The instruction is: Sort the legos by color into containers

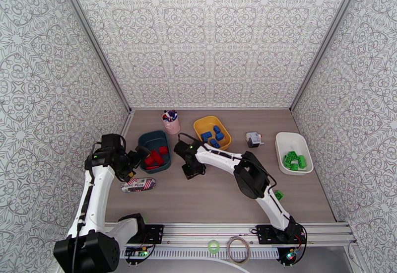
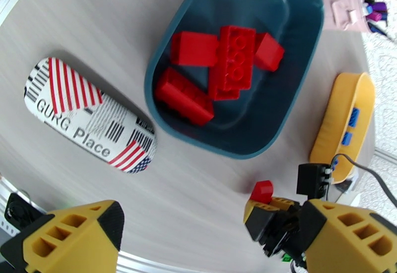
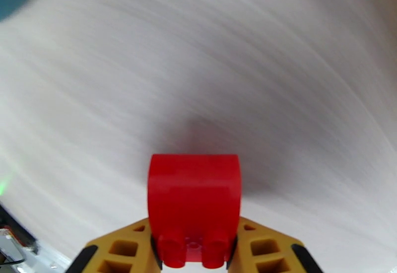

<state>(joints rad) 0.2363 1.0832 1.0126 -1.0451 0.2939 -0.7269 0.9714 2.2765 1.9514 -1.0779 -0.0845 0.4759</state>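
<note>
I will next lift my right gripper and move it outward over the teal container (image 1: 149,136), to let go of the red lego where red ones lie.
My right gripper (image 3: 194,243) is shut on a red lego (image 3: 194,194), held just above the bare table. From the left wrist view the same red lego (image 2: 262,191) shows in the right gripper (image 2: 265,209), near the teal container (image 2: 164,115). From above, the right gripper (image 1: 191,169) hangs between the teal container (image 1: 149,136) and the yellow container (image 1: 206,121). My left gripper (image 1: 137,158) stands open at the teal container's left edge, nothing between its fingers (image 2: 74,234). Red legos (image 1: 156,158) lie in the teal one, blue legos (image 1: 213,135) in the yellow, green legos (image 1: 294,160) in the white container (image 1: 283,138).
A single green lego (image 1: 279,194) lies on the table beside the right arm. A striped, printed case (image 1: 138,184) sits in front of the teal tray. A pink cup of pens (image 1: 171,123) and a small grey-white object (image 1: 254,140) stand at the back.
</note>
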